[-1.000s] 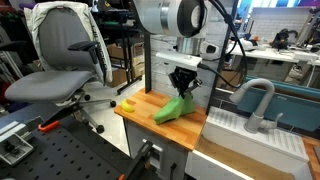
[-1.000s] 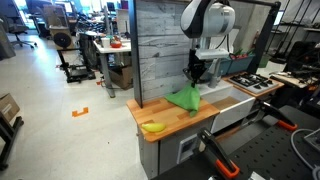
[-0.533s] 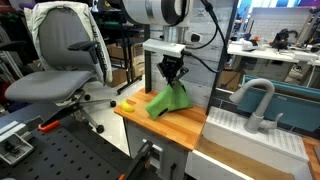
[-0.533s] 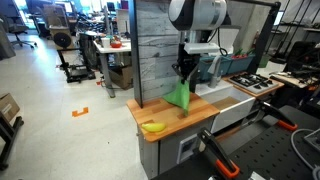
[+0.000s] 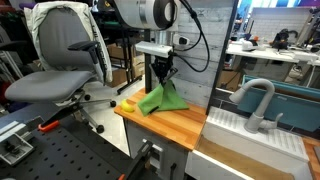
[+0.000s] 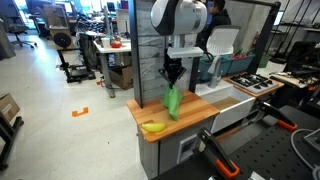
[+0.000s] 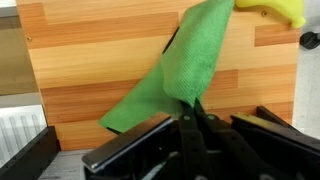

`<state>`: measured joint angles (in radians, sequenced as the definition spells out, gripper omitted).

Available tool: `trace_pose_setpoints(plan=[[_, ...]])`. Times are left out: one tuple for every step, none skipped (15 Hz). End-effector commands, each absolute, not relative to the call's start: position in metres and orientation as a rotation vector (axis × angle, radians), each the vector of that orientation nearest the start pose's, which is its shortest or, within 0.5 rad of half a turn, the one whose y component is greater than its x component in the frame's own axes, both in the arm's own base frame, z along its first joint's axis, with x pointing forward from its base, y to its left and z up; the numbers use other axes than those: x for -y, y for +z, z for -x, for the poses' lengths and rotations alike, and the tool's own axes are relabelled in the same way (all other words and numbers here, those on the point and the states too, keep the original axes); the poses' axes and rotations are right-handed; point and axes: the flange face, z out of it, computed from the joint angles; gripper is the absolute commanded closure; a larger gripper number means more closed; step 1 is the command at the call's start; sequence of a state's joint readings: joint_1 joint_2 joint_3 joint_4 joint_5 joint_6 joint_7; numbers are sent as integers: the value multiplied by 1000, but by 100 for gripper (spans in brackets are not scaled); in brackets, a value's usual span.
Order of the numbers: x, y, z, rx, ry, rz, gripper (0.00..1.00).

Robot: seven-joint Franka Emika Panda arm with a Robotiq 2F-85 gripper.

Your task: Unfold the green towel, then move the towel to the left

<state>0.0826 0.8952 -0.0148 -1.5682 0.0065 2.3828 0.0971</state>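
The towel in my gripper needs to go down toward the wooden countertop (image 5: 180, 122) next, close beside the banana (image 7: 275, 9).
The green towel (image 5: 160, 99) hangs from my gripper (image 5: 164, 74) and drapes down onto the wooden countertop (image 5: 180, 122). It also shows in an exterior view (image 6: 172, 101) under the gripper (image 6: 173, 78). In the wrist view the gripper (image 7: 193, 112) is shut on a corner of the towel (image 7: 185, 65), which trails away across the wood toward a yellow banana (image 7: 275, 9).
A yellow banana (image 6: 152, 126) lies near the counter's end, close to the towel's lower edge; it also shows in an exterior view (image 5: 127, 104). A white sink with a faucet (image 5: 255, 110) adjoins the counter. A grey plank wall (image 6: 150, 50) stands behind. An office chair (image 5: 62, 60) is nearby.
My gripper has carried the towel along the counter toward the banana end. The towel has stayed held in the gripper, which is a little higher than before.
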Motion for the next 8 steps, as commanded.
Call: trace_pose_setpoints(plan=[[-53, 82, -703, -93, 150, 3166, 99], [-51, 76, -707, -103, 148, 3165, 99], [-49, 70, -710, -109, 148, 3165, 99], [-46, 62, -710, -119, 158, 3166, 99], [-43, 54, -710, -126, 166, 3167, 99], [-41, 47, -710, -133, 172, 3168, 99], [-38, 39, -709, -136, 171, 3171, 99], [-36, 32, -708, -136, 175, 3175, 99]])
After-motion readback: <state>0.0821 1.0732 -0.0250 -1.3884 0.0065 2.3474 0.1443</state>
